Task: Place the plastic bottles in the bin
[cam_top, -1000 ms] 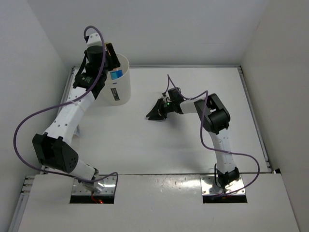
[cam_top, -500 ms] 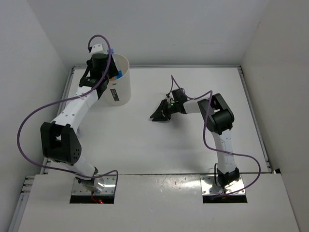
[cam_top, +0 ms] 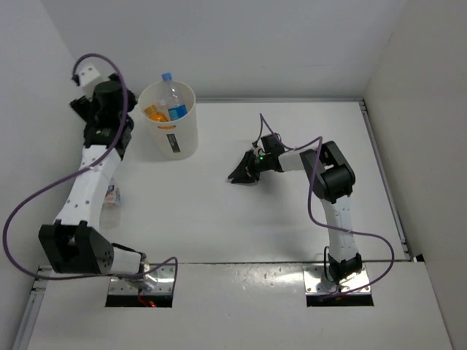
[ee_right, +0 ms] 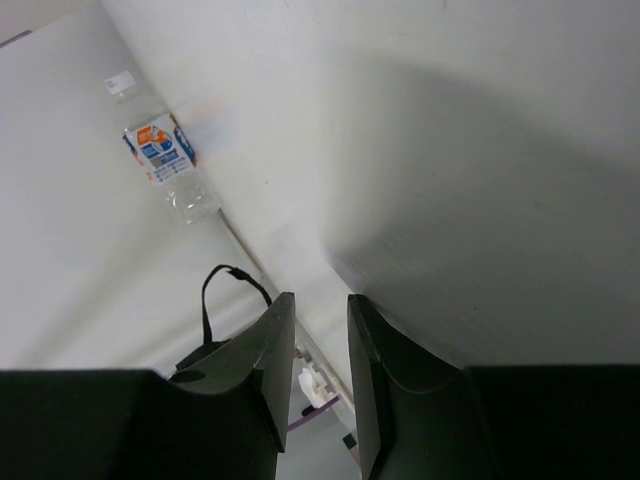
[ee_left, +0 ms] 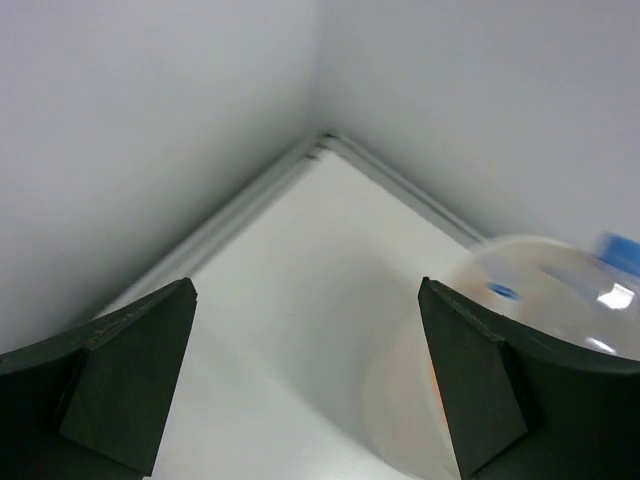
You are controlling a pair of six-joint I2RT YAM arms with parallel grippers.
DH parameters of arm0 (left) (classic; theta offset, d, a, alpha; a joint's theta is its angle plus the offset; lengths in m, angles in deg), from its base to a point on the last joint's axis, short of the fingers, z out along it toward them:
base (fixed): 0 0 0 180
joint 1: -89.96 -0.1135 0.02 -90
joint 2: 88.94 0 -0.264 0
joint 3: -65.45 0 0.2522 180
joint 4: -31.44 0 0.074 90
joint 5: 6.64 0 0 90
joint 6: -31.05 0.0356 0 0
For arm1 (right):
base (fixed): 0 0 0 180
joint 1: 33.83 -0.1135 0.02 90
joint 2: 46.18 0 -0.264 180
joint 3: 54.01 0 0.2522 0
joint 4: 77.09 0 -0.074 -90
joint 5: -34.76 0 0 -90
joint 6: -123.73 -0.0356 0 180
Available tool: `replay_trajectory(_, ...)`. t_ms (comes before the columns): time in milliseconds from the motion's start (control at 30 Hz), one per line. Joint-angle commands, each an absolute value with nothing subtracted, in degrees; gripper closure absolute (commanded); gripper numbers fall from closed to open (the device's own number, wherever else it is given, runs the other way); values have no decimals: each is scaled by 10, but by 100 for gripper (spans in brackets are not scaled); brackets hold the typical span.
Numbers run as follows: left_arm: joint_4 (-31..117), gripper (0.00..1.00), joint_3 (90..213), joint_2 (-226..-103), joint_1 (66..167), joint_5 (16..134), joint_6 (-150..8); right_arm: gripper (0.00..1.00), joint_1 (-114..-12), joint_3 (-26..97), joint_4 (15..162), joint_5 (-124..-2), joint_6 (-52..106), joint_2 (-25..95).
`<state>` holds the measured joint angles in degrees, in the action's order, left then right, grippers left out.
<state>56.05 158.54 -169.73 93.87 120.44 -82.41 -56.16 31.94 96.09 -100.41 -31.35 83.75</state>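
Note:
I will next move my left gripper back and down onto the label of the lying bottle. The label is below my gripper and nearer my base, and this bottle is still outside the bin (cam_top: 177, 135).
The cream-white bin (cam_top: 177, 135) stands at the back left. Inside it a clear bottle with a blue cap and label (cam_top: 172, 97) stands upright beside the orange bottle (cam_top: 155, 113). My left gripper (cam_top: 104, 102) is open and empty, left of the bin near the wall. In the left wrist view, left gripper (ee_left: 307, 290), the bin (ee_left: 540, 275) shows blurred at the right. A third clear bottle (cam_top: 111, 198) lies by the left wall; it is labelled bottle (ee_right: 160, 150) in the right wrist view. My right gripper (cam_top: 241, 173) hovers mid-table, jaws narrowly apart, holding nothing (ee_right: 318, 300).
White walls enclose the table on the left, back and right. The left arm's forearm (cam_top: 84, 182) runs close to the lying bottle. A purple cable (cam_top: 44, 197) loops out toward the left wall.
The left gripper opened over the bin and let go of the blue-labelled bottle, which now stands inside. The left arm then swung left, away from the bin. The right arm barely moved.

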Motion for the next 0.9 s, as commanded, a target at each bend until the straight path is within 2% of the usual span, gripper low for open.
replay_trajectory(0, 645, 0, 1548, -1633, 882, 1277, -866, 71, -553, 302, 914, -986, -322, 853)
replay_trajectory(200, 731, 0, 1361, -1564, 832, 1164, -852, 71, -540, 282, 936, -986, -322, 864)
replay_trajectory(400, 748, 0, 1267, -1531, 795, 1100, -818, 71, -540, 254, 980, -986, -343, 876)
replay_trajectory(733, 735, 0, 1260, -1563, 734, 1087, -823, 71, -530, 229, 981, -1001, -335, 864)
replay_trajectory(833, 704, 0, 1235, -1591, 713, 1021, -823, 71, -530, 223, 986, -1007, -335, 859)
replay_trajectory(867, 704, 0, 1242, -1600, 712, 1047, -823, 71, -525, 223, 986, -1007, -340, 859)
